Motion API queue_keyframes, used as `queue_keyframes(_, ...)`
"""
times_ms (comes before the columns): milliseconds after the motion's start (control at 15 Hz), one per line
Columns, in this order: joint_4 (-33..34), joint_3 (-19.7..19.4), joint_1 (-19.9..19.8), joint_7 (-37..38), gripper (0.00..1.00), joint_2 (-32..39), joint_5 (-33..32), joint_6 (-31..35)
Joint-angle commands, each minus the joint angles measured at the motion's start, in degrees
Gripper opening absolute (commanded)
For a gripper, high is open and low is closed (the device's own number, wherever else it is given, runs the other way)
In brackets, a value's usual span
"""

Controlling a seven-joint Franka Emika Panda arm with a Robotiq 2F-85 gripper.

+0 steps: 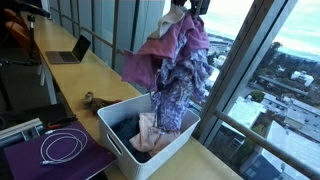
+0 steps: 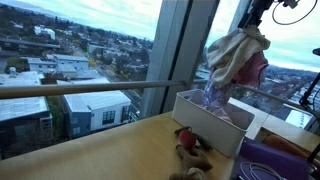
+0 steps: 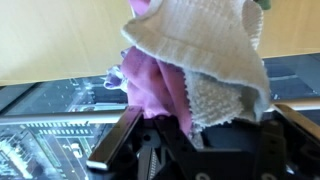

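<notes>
My gripper will next go down a little over the open white bin below it and let go of the bundle, since the bundle's lower end already hangs at the bin's rim.
My gripper hangs high over a white bin, shut on a bundle of cloths. The bundle is purple, pink and patterned, and its lower end dangles down to the bin's rim. More clothes lie inside the bin. In an exterior view the gripper holds the same bundle above the bin. In the wrist view a cream knitted towel and a pink cloth fill the gap between the gripper's black fingers.
The bin stands on a long wooden counter along tall windows. A laptop sits at its far end. A purple mat with a white cable lies beside the bin. A small brown object rests on the counter near the bin.
</notes>
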Motion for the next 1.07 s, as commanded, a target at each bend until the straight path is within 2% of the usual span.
queue_keyframes(0,-1.8,0.7,0.1,-1.6,0.00,0.8,1.6,0.7)
queue_keyframes(400,-3.2,1.8,0.7,-2.9,0.00,3.4,1.8,0.6)
queue_keyframes(467,-3.2,1.9,0.8,-3.1,0.09,3.7,1.6,0.6)
queue_keyframes(533,-3.3,2.1,0.9,-3.2,0.26,3.9,1.5,0.5)
queue_keyframes(1000,-2.6,2.1,0.9,-5.9,0.75,3.4,1.4,-0.2)
